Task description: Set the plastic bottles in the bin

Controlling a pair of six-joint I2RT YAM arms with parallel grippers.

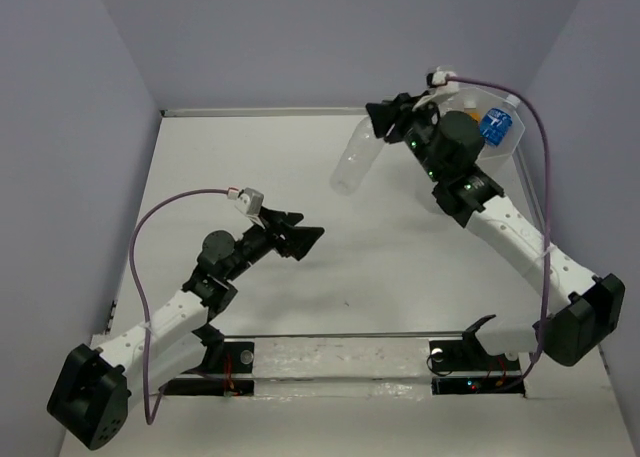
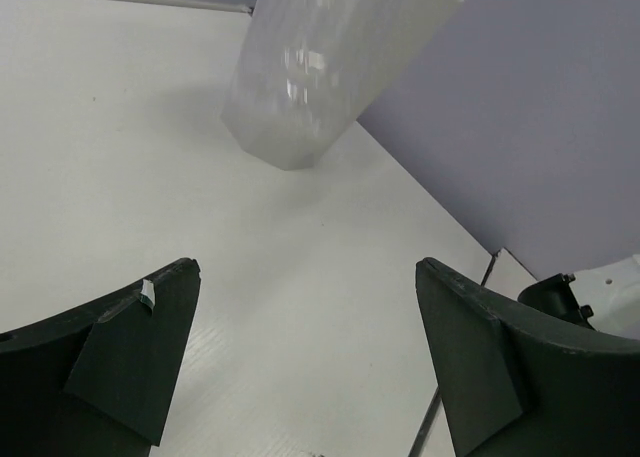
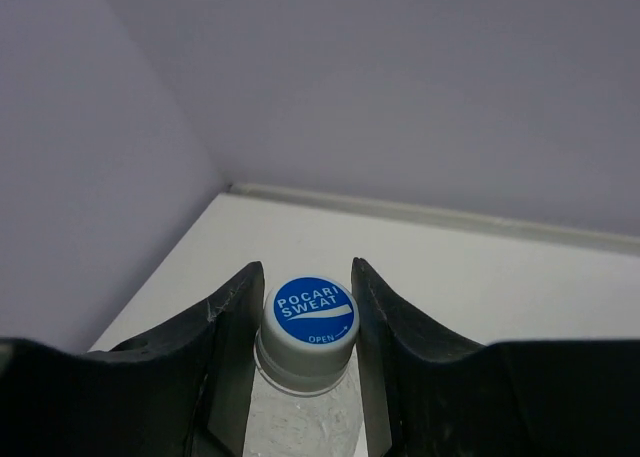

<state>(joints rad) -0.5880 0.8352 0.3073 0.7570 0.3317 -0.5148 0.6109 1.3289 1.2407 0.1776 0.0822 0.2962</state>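
The bottle hangs beside the bin, so it swings with my right gripper to the right in the top view, over the bin's opening point(image 1: 484, 111), and my gripper releases the bottle's neck next.
My right gripper point(image 1: 382, 127) is shut on the capped neck of a clear plastic bottle point(image 1: 356, 162), which hangs tilted above the back of the table, left of the bin. In the right wrist view both fingers point(image 3: 235, 317) press against its white cap with a blue top point(image 3: 312, 312). The white translucent bin point(image 1: 514, 127) stands at the back right, partly hidden by the right arm. A blue-labelled bottle point(image 1: 495, 125) lies inside it. My left gripper point(image 1: 300, 237) hovers open over the table's middle, holding nothing. It faces the bin point(image 2: 320, 67), and only bare table shows between its jaws point(image 2: 305, 267).
Lilac walls close in the table on the left, back and right. A taped strip with the arm mounts point(image 1: 340, 362) runs along the near edge. A purple cable point(image 1: 150, 227) loops from the left wrist and another one point(image 1: 535, 127) arcs over the bin.
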